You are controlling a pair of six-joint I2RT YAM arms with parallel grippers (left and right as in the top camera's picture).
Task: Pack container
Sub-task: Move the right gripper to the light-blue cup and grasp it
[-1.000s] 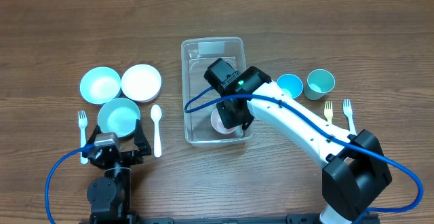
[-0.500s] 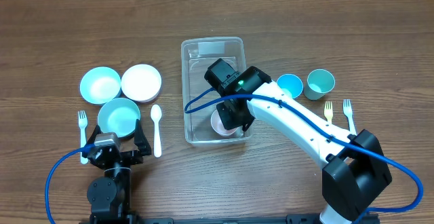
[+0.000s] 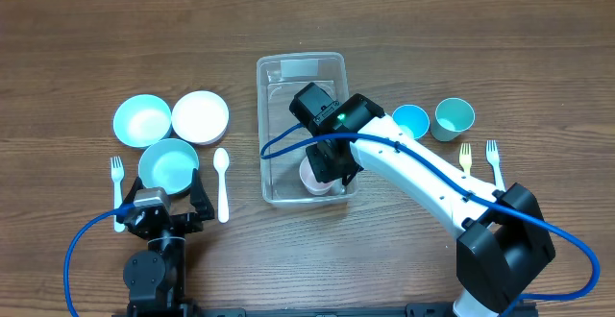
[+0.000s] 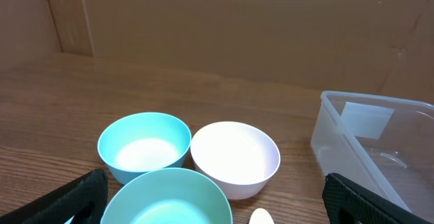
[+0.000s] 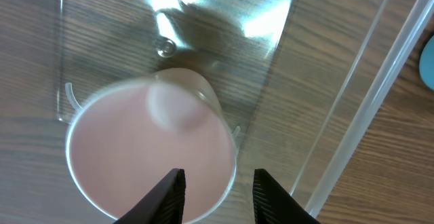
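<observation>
My right gripper will rise next, then lower to the blue cup's rim by the teal cup point(image 3: 425, 119), as the pink cup already stands inside.
The clear plastic container point(image 3: 279, 144) lies in the middle of the table, its white label at the far end. It also shows in the left wrist view point(image 4: 352, 142). A pink cup point(image 3: 311, 178) stands upright inside it at the near end, and shows in the right wrist view point(image 5: 152, 153). My right gripper point(image 3: 330, 163) is down in the container. In its wrist view its gripper point(image 5: 215, 193) is open, the jaws on either side of the cup's right rim with a gap. My left gripper point(image 3: 165, 196) is open and empty, just in front of a teal bowl point(image 4: 166, 200).
Left of the container stand a light blue bowl point(image 3: 141, 119), a white bowl point(image 3: 200, 115) and a teal bowl point(image 3: 168, 163). A white spoon point(image 3: 222, 182) and a fork point(image 3: 117, 187) lie by them. To the right are a blue cup point(image 3: 411, 120), a teal cup point(image 3: 454, 117) and two forks point(image 3: 480, 161).
The pink cup has shifted very slightly toward the container's near end. Both arms stay where they were.
</observation>
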